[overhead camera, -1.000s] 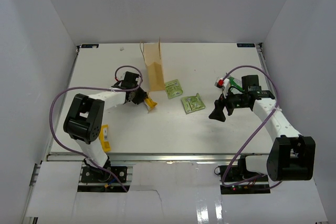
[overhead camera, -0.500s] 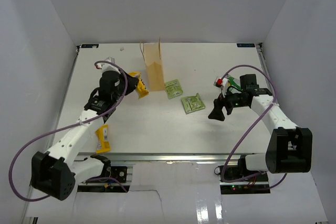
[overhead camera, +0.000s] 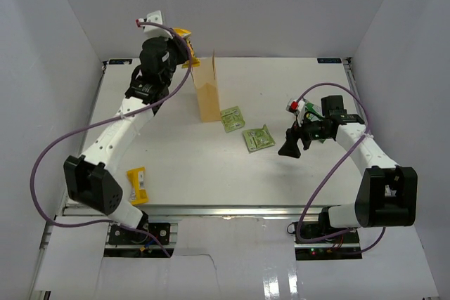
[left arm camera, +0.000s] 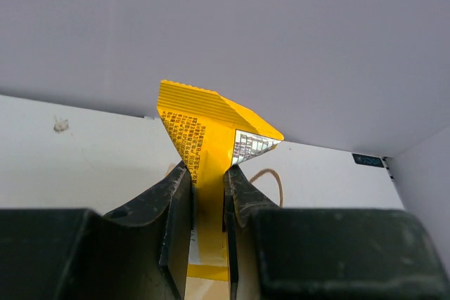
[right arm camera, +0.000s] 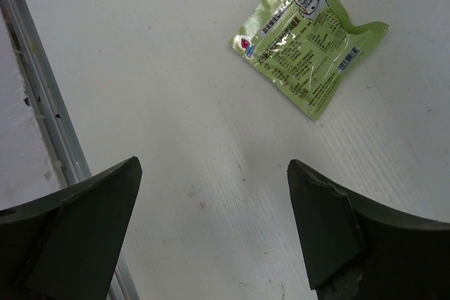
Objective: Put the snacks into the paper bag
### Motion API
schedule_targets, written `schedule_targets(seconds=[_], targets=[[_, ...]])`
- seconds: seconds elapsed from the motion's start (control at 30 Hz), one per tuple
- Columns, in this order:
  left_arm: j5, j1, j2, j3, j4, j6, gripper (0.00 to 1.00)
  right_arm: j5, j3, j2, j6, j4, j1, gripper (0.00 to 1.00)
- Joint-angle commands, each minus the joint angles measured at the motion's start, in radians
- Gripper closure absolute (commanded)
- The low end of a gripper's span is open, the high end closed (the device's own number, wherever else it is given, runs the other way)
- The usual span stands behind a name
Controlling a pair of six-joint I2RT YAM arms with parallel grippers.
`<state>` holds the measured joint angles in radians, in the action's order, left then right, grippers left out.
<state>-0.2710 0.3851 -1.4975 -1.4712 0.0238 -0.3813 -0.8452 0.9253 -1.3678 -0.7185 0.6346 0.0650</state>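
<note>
The packet hangs beside the bag's opening, so the left gripper should go to the right in the top view, over the bag's open top (overhead camera: 204, 63), and let go of the packet.
The tan paper bag (overhead camera: 207, 93) stands upright at the back middle of the table. My left gripper (overhead camera: 181, 41) is raised high, just left of the bag's top, and is shut on a yellow snack packet (left arm camera: 204, 147). Two light-green packets lie on the table right of the bag, one (overhead camera: 231, 118) nearer to it, the other (overhead camera: 259, 138) further right; one shows in the right wrist view (right arm camera: 309, 49). Another yellow packet (overhead camera: 137, 185) lies at the near left. My right gripper (overhead camera: 290, 149) is open and empty, right of the green packets.
White walls close in the table on the left, back and right. A metal rail (overhead camera: 211, 210) runs along the near edge. Purple cables loop from both arms. A loop handle (left arm camera: 271, 182) of the bag shows behind the held packet.
My left arm has swung up and back, lifting the yellow packet from the table to beside the bag's top. The right gripper has shifted slightly.
</note>
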Motion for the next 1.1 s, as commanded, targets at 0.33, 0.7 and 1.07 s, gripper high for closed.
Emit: schedule_targets(seconds=[0.33,0.7,1.07], targets=[[-0.099,0.081,-0.245,-0.264,-0.051,0.182,0.80,-0.015,-0.026,0.062,-0.012,-0.001,-0.005,0.10],[-0.142,0.081,-0.264,-0.184,-0.061,0.214,0.79,-0.022,-0.019,0.047,-0.015,-0.003,-0.005,0.10],[-0.125,0.081,-0.265,-0.159,-0.045,0.206,0.34,-0.020,-0.002,0.036,0.010,-0.003,-0.005,0.09]])
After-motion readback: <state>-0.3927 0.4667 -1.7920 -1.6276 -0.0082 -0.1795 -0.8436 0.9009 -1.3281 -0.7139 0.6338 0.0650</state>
